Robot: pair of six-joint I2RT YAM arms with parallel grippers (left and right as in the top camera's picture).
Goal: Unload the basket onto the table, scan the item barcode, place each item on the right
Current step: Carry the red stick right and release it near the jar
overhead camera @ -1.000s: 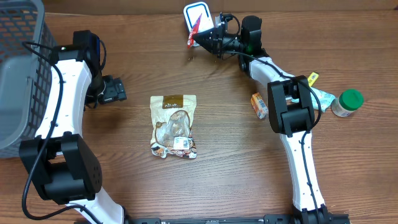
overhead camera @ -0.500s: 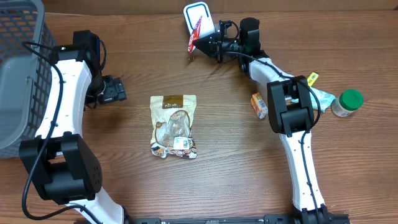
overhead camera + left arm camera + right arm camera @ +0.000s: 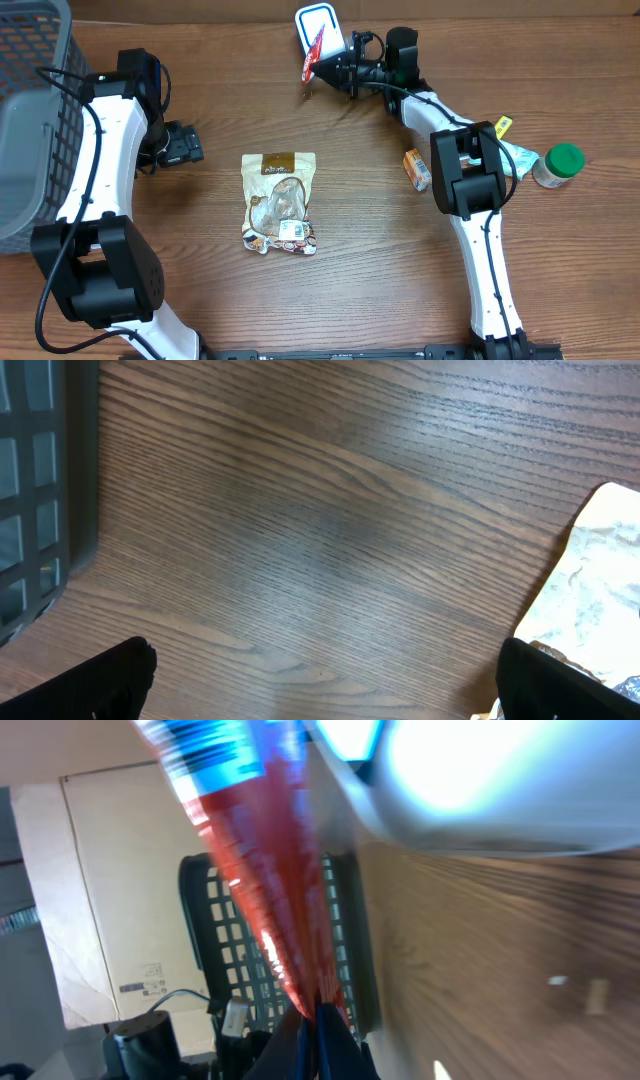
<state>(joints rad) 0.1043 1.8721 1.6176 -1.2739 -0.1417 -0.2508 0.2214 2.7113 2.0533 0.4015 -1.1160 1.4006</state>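
The packet [image 3: 262, 885] already hangs beside the scanner, so my right gripper should pull back from the scanner, lower to the tabletop past the orange box and release it.
A red packet with a blue-and-white end [image 3: 314, 52] hangs at the table's far edge, right beside the white scanner with a blue rim [image 3: 318, 22]. My right gripper [image 3: 330, 66] is shut on the packet's lower end. In the right wrist view the packet [image 3: 262, 885] runs up from the shut gripper [image 3: 318, 1025] toward the bright scanner [image 3: 480, 780]. My left gripper [image 3: 186, 146] stands open above bare wood at the left, left of a brown-and-white snack bag [image 3: 280, 200]. In its wrist view the fingers [image 3: 110, 682] are wide apart with nothing between them, and the bag's edge [image 3: 590, 580] shows at right.
A grey mesh basket [image 3: 30, 110] fills the far left corner; its wall [image 3: 40, 480] shows beside the left gripper. An orange box [image 3: 417, 168], a yellow tag [image 3: 503, 125] and a green-capped jar [image 3: 557, 165] lie at the right by the right arm.
A second ago the right wrist turned a little and the red packet shifted slightly by the scanner; it has held still for the last half second. The left arm has not moved.
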